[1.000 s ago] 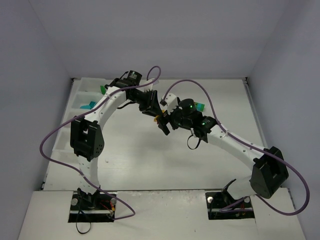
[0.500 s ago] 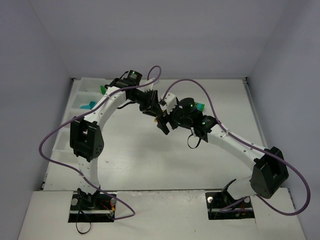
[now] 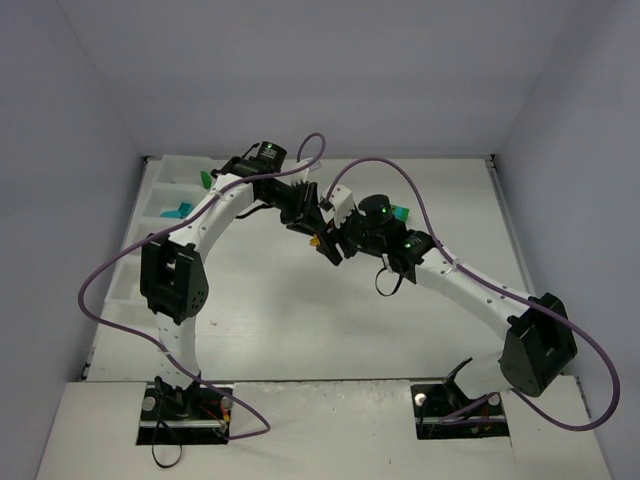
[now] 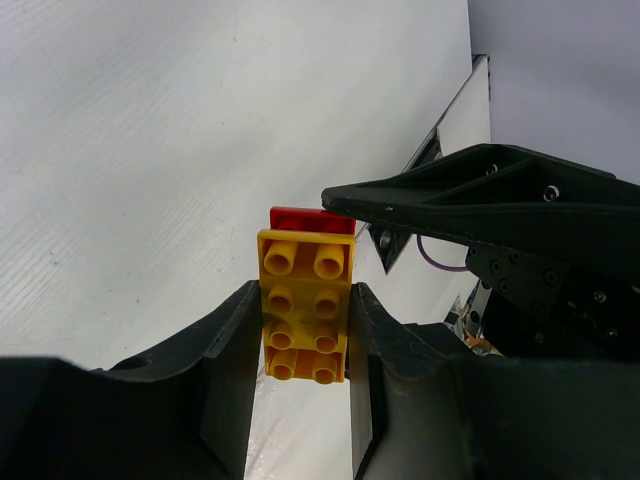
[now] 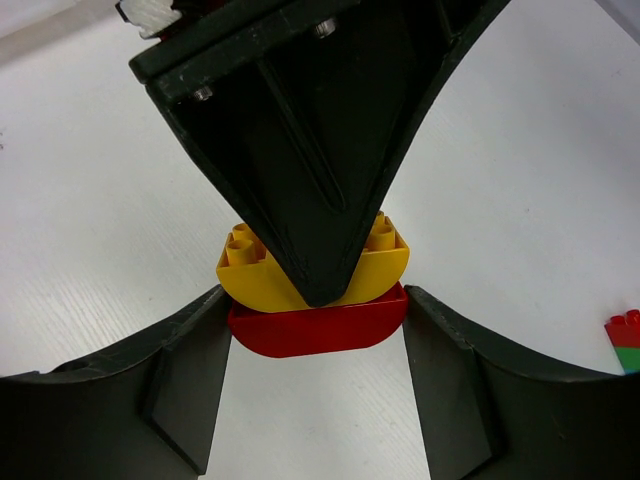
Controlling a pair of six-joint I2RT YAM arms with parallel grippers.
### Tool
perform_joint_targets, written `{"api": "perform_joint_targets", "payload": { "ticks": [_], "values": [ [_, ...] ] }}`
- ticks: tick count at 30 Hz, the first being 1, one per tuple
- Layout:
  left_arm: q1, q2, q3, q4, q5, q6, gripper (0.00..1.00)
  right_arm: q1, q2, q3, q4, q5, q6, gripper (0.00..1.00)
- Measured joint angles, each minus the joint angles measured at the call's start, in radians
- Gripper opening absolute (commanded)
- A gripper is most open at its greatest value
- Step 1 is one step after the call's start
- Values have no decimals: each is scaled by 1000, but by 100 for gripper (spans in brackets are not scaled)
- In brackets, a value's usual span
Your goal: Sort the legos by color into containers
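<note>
My left gripper should pull the yellow lego off the gripped red lego, carry it to the tray's near container, which is to its left in the top view, and release.
A yellow lego (image 4: 305,310) is stuck to a red lego (image 4: 310,219) in one clump, held above the table between both grippers. My left gripper (image 4: 305,345) is shut on the yellow lego. My right gripper (image 5: 316,305) is shut on the red lego (image 5: 318,325), with the yellow lego (image 5: 385,262) above it, partly hidden by the left fingers (image 5: 300,150). In the top view the two grippers meet at the clump (image 3: 316,241) in the middle of the table. The tray of containers (image 3: 158,190) lies at the far left, holding a teal lego (image 3: 180,210) and a green lego (image 3: 204,179).
A teal and green lego clump (image 3: 400,213) lies on the table behind the right wrist. A red and green lego (image 5: 626,340) shows at the right edge of the right wrist view. Purple cables arch over both arms. White walls enclose the table.
The left gripper stays locked and the right has now closed on the clump at the table's middle. The wrists have shifted slightly, and the yellow lego shows a little less between them.
</note>
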Motion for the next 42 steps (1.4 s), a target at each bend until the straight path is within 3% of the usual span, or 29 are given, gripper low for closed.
{"api": "perform_joint_targets", "payload": {
  "ticks": [8, 13, 30, 42],
  "values": [
    [0, 0, 0, -7, -2, 4, 0, 0, 0, 0, -1, -2, -2, 18],
    [0, 0, 4, -29, -6, 20, 0, 2, 0, -2, -9, -2, -15, 8],
    [22, 0, 16, -79, -20, 56, 0, 11, 0, -48, 64, -2, -19, 0],
    [119, -15, 53, -98, -37, 61, 0, 10, 51, -103, -101, 45, -21, 0]
  ]
}}
